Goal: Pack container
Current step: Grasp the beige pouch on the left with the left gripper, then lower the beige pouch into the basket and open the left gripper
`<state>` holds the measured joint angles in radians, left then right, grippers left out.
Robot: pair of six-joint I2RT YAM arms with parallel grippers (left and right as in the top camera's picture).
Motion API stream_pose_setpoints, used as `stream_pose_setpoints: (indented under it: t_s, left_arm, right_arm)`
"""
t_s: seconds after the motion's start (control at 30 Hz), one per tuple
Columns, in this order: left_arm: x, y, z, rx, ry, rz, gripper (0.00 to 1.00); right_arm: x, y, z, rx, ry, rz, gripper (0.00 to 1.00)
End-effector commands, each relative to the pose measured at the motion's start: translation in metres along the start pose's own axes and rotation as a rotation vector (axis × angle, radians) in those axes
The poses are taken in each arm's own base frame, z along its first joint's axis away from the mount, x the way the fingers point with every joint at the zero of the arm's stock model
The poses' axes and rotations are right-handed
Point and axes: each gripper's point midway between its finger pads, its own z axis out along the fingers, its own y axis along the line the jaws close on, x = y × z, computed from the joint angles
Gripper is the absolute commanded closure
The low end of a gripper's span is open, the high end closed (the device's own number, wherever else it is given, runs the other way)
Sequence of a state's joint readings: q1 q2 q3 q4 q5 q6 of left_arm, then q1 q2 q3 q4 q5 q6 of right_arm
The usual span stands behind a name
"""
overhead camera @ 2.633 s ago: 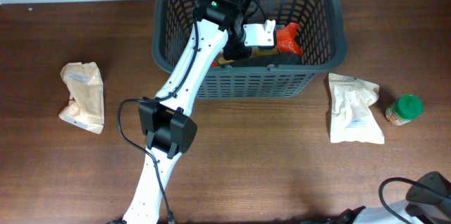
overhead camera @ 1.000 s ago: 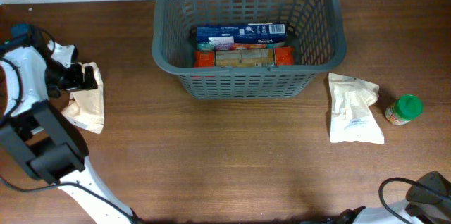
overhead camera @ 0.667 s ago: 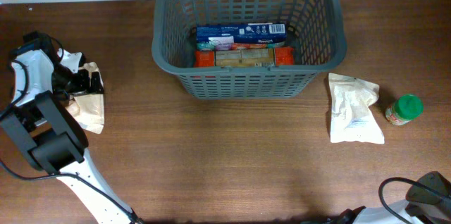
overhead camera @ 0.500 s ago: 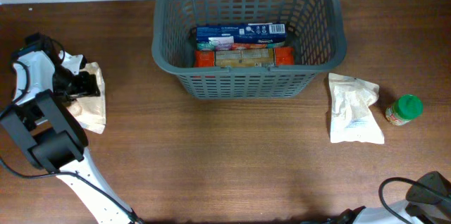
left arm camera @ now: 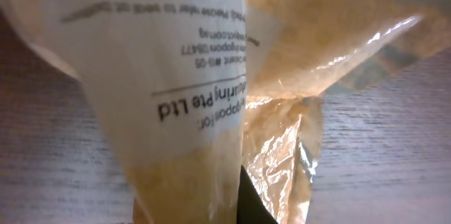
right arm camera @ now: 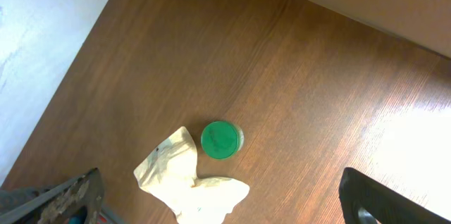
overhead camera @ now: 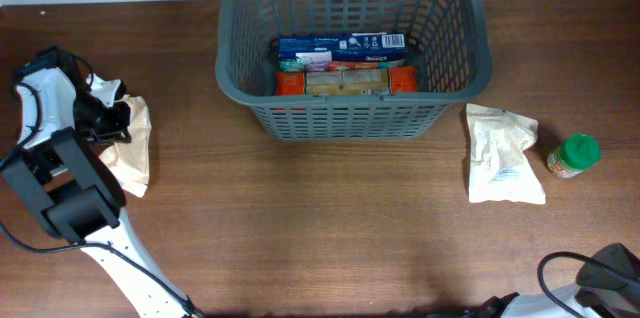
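Observation:
Next I will move my left gripper up over the container's rim, which lies to its right in the overhead view, then down and release the bag onto the tan packs.
The dark grey container (overhead camera: 455,78) stands at the table's back middle and holds a blue box (overhead camera: 340,48) and red and tan packs (overhead camera: 345,81). My left gripper (overhead camera: 112,118) is at the far left, shut on the top of a tan plastic bag (overhead camera: 132,148). That bag (left arm camera: 211,76) fills the left wrist view, with one dark finger (left arm camera: 250,206) showing beneath it. My right gripper (right arm camera: 220,206) is open and empty, high above a white bag (right arm camera: 187,182) and a green-lidded jar (right arm camera: 222,140). Both lie right of the container in the overhead view, the white bag (overhead camera: 503,153) nearer it than the jar (overhead camera: 573,155).
The right arm's base and cable (overhead camera: 590,276) sit at the table's front right corner. A pale wall (right arm camera: 42,41) runs along the table's far edge. Brown tabletop (overhead camera: 330,218) lies in front of the container.
My left arm has left the container and swung to the far left. It closed on the tan bag, whose top has bunched and shifted slightly right. The right side has not changed.

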<state>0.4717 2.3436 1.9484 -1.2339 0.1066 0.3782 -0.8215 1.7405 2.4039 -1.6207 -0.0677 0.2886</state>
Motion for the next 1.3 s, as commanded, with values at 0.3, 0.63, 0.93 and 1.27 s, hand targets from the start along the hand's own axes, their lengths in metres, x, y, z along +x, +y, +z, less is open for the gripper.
stream_pose_setpoints:
  t_s: [0.3,0.63,0.93,1.27]
  left_arm:
    - [-0.067,-0.055,-0.218,-0.064,-0.468,0.163,0.98]
    - [-0.049,-0.176,-0.353,-0.221,-0.849,0.621,0.98]
    - [0.003,-0.337,-0.386,-0.310,-0.997,1.336,0.98]
    - [0.026,-0.471,-0.321,-0.152,-0.944,1.753,0.98]
  right_arm:
    - [-0.002,-0.003,-0.001,0.010,-0.008,0.011,0.01]
    - [-0.002,-0.003,-0.001,0.010,-0.008,0.011,0.01]
    - [-0.002,-0.003,-0.001,0.010,-0.008,0.011,0.01]
    - [-0.002,-0.003,-0.001,0.010,-0.008,0.011,0.01]
